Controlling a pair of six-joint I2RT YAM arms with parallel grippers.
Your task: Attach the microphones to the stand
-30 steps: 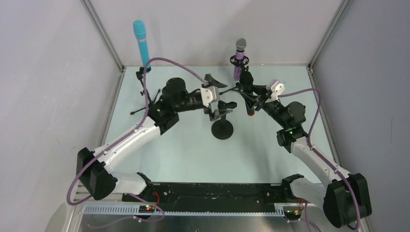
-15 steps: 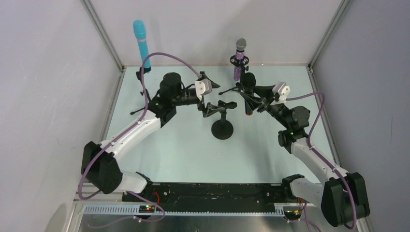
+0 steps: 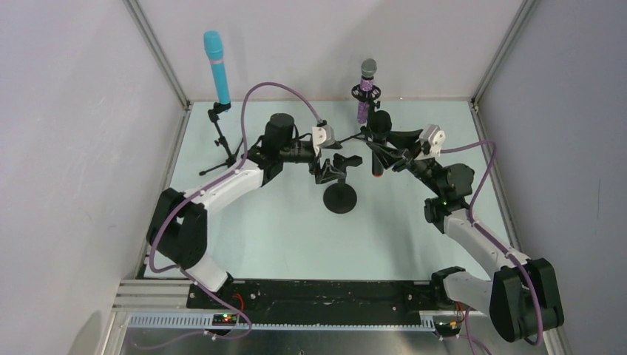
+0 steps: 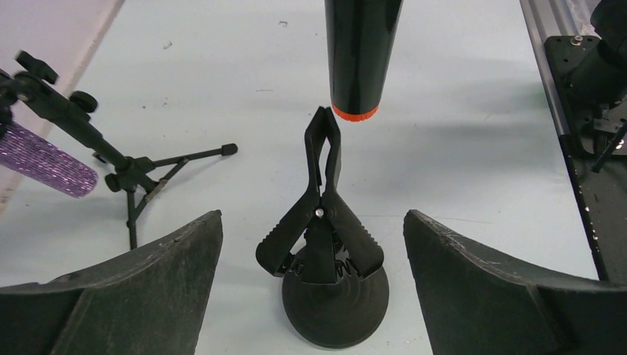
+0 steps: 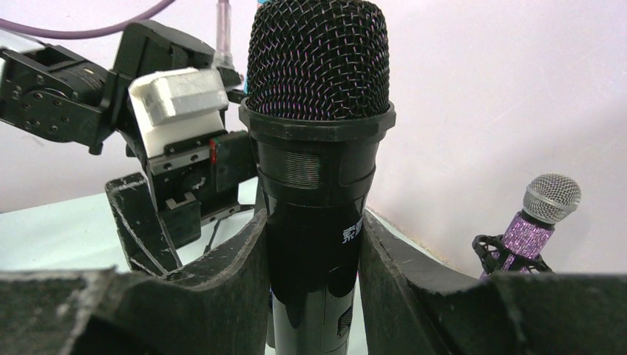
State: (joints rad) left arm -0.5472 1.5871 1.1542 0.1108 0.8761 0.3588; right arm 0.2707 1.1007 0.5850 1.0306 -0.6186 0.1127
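My right gripper will next carry the microphone, which is still unclipped, to the left in the top view into the tip of the stand's clip and let it go.
My right gripper (image 5: 314, 222) is shut on the black microphone (image 5: 318, 148), which stands upright with its mesh head up. From above, the black microphone (image 3: 378, 148) hangs just right of the round-base stand (image 3: 340, 198). Its orange end (image 4: 355, 112) hovers just beyond the tip of the stand's spring clip (image 4: 323, 222). My left gripper (image 4: 313, 214) is open, with its fingers (image 4: 185, 274) wide on either side of the clip's handles and not touching them. The light-blue microphone (image 3: 216, 66) and the purple microphone (image 3: 365, 92) each sit in their own stands at the back.
A black tripod (image 4: 133, 177) carries the purple microphone (image 4: 44, 159) behind the clip and slightly to the right. The light-blue microphone's tripod (image 3: 220, 151) stands at the back left. Enclosure walls and aluminium posts (image 3: 159, 55) border the table.
My left arm has moved down, bringing the open gripper square onto the clip. The right gripper has barely moved with the black microphone.
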